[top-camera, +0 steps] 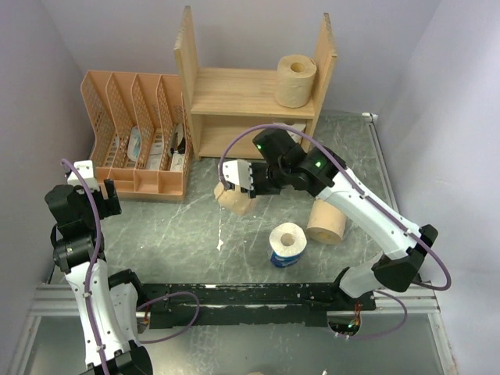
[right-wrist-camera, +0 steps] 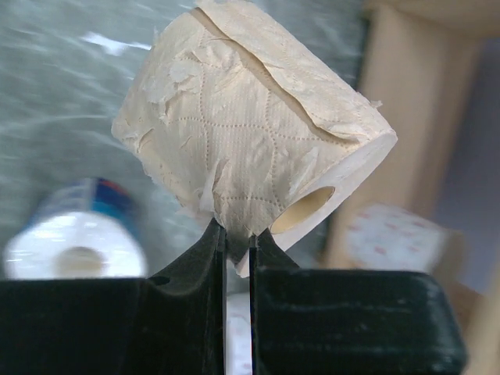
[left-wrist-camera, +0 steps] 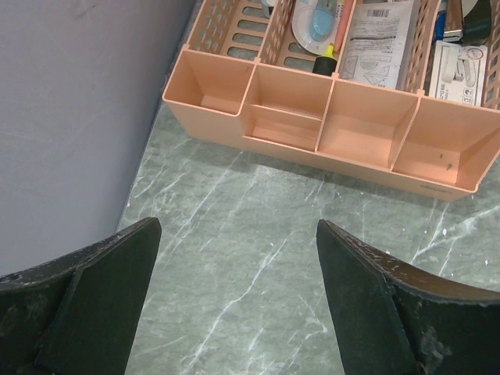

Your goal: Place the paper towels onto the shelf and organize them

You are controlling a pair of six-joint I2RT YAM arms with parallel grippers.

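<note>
My right gripper will next lift the tan roll outward onto the shelf's upper level (top-camera: 247,93), next to the standing roll, where the board is empty.
My right gripper (right-wrist-camera: 238,234) is shut on the wall of a tan paper towel roll (right-wrist-camera: 250,125), pinching it beside the hollow core. In the top view the held roll (top-camera: 237,201) hangs well above the table in front of the wooden shelf (top-camera: 234,94). Another tan roll (top-camera: 296,80) stands on the shelf's upper tier at the right. A third tan roll (top-camera: 326,222) and a blue-wrapped white roll (top-camera: 287,244) sit on the table. A white printed roll (right-wrist-camera: 394,238) shows blurred by the shelf panel. My left gripper (left-wrist-camera: 238,234) is open over bare table.
An orange lattice organizer (top-camera: 133,133) holding stationery stands left of the shelf, and its front trays (left-wrist-camera: 328,133) lie just ahead of my left gripper. Purple-grey walls close in on the left, the right and the back.
</note>
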